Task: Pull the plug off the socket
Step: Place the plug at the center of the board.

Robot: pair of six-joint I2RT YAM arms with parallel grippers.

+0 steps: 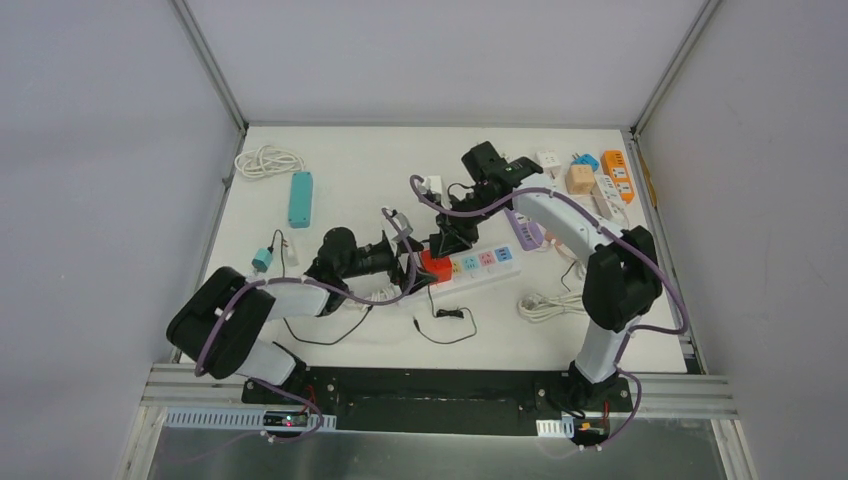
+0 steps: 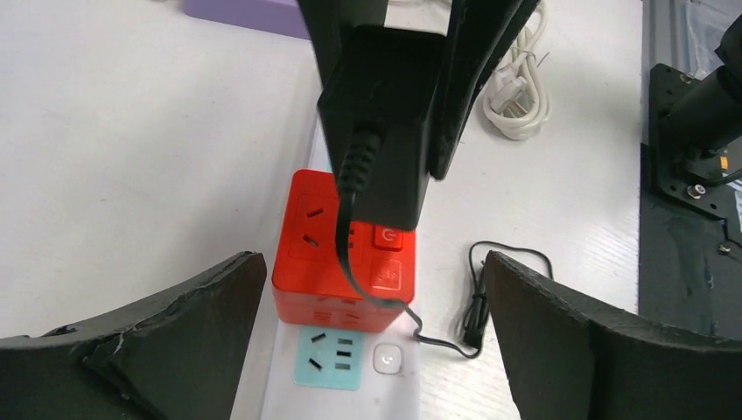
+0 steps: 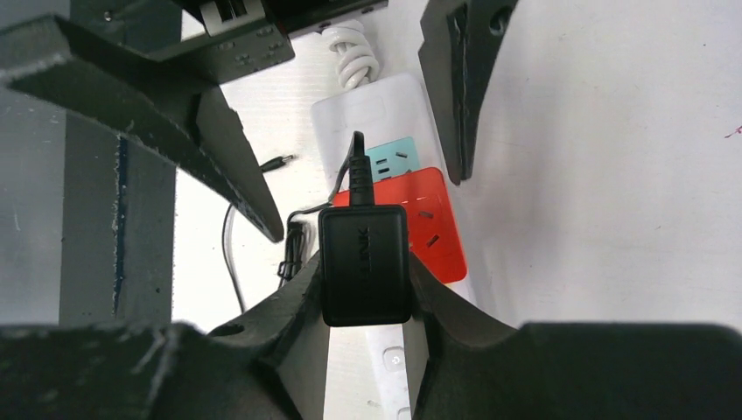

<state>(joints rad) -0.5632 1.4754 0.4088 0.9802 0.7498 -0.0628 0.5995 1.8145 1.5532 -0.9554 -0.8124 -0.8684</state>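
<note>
The robot's right gripper will next lift, carry the plug over and down among the adapters, and then release it, because the adapters lie to that gripper's right in the top view.
A black plug (image 3: 365,262) with a black cord sits between the fingers of my right gripper (image 3: 365,284), which is shut on it. The plug (image 2: 385,122) hangs just over a red cube socket (image 2: 346,271) that stands on a white power strip (image 2: 337,367). The cube's top socket holes show beside the plug; its prongs are hidden. My left gripper (image 2: 372,262) is open, its fingers (image 2: 175,324) wide on either side of the red cube (image 1: 436,268) without touching it. From above, the right gripper (image 1: 447,240) is over the strip's (image 1: 490,262) left end.
The plug's thin black cord (image 1: 450,322) trails in front of the strip. A white cable coil (image 1: 548,305) lies at the right, a purple strip (image 1: 527,232) behind. A teal power strip (image 1: 300,198), a white cable (image 1: 268,160) and several adapters (image 1: 600,175) lie at the back.
</note>
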